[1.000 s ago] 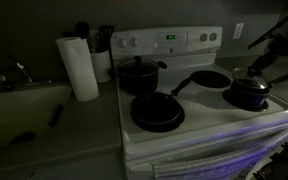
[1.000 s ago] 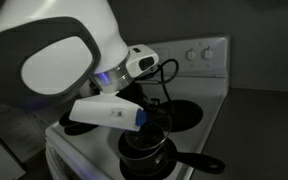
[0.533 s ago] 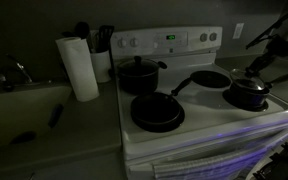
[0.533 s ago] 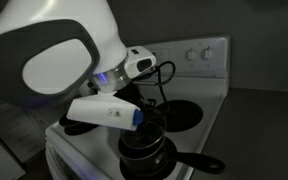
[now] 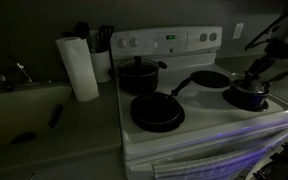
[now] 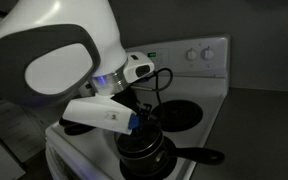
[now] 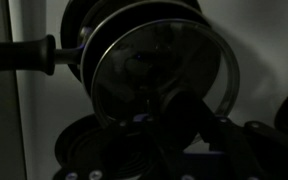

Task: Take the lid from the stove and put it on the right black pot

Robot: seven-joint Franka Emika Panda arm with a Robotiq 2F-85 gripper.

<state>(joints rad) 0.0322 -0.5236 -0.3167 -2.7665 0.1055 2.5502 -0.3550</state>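
The pot is just below my gripper, so my gripper should next turn more upright, lower the lid onto the saucepan's open top [image 5: 246,87] [image 7: 149,60] and let go of it.
The right black pot, a small dark saucepan [image 5: 249,98], sits on the front burner at the edge of the white stove [image 5: 169,40]. It also shows in an exterior view [image 6: 149,158] below my arm. In the wrist view the glass lid [image 7: 154,60] with its metal rim hangs close over the saucepan, whose long handle [image 7: 19,55] points left. My gripper [image 7: 189,125] is dark and appears partly closed on the lid. In an exterior view the gripper [image 5: 256,72] is just above the pot. The lid's knob is hidden.
A larger black pot with side handles [image 5: 137,75] stands at the back. A flat black frying pan sits at the front [image 5: 157,112]. A paper towel roll [image 5: 79,68] and a utensil holder [image 5: 102,64] stand beside the stove, with a sink counter [image 5: 24,110] further along.
My arm has tilted and sunk slightly toward the saucepan. The gripper has come down closer over the pot. The other pans have not moved.
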